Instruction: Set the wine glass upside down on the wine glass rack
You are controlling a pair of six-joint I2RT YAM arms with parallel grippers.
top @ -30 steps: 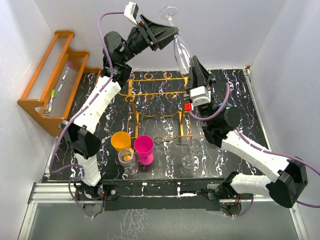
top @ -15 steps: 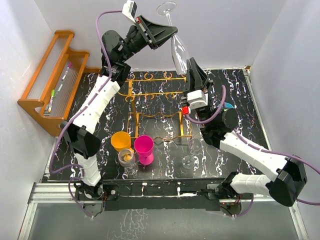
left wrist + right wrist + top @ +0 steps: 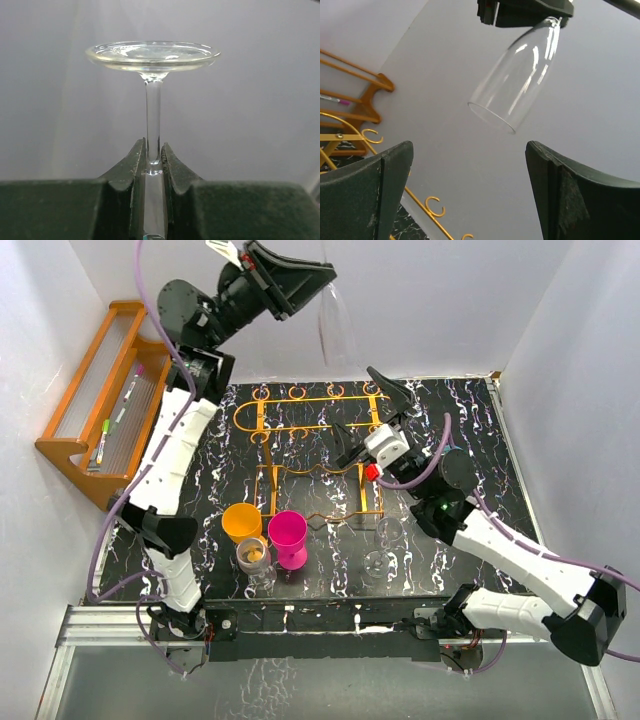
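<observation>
The far-side ring nearest the pens is empty, so my left gripper will next move down toward the gold rack (image 3: 300, 425), slide the stem into that ring and release it.
The clear wine glass (image 3: 335, 325) hangs upside down high above the table's back edge. My left gripper (image 3: 322, 272) is shut on its stem. In the left wrist view the stem (image 3: 153, 115) rises from between the closed fingers (image 3: 130, 165) to the round foot (image 3: 152, 52). My right gripper (image 3: 370, 412) stands open below the bowl, apart from it. The right wrist view shows the bowl (image 3: 520, 75), rim down, above my wide-open right gripper (image 3: 469, 147). The gold wire wine glass rack (image 3: 300, 425) stands on the table beneath.
A brown wooden stepped rack (image 3: 110, 390) holding pens leans at the left wall. An orange cup (image 3: 242, 522), a pink cup (image 3: 288, 535) and a small glass (image 3: 253, 556) stand near the front. A clear glass sits front right of the rack.
My right gripper has let go of the bowl, opened wide and dropped back toward the rack. My left arm has carried the glass up and to the left.
</observation>
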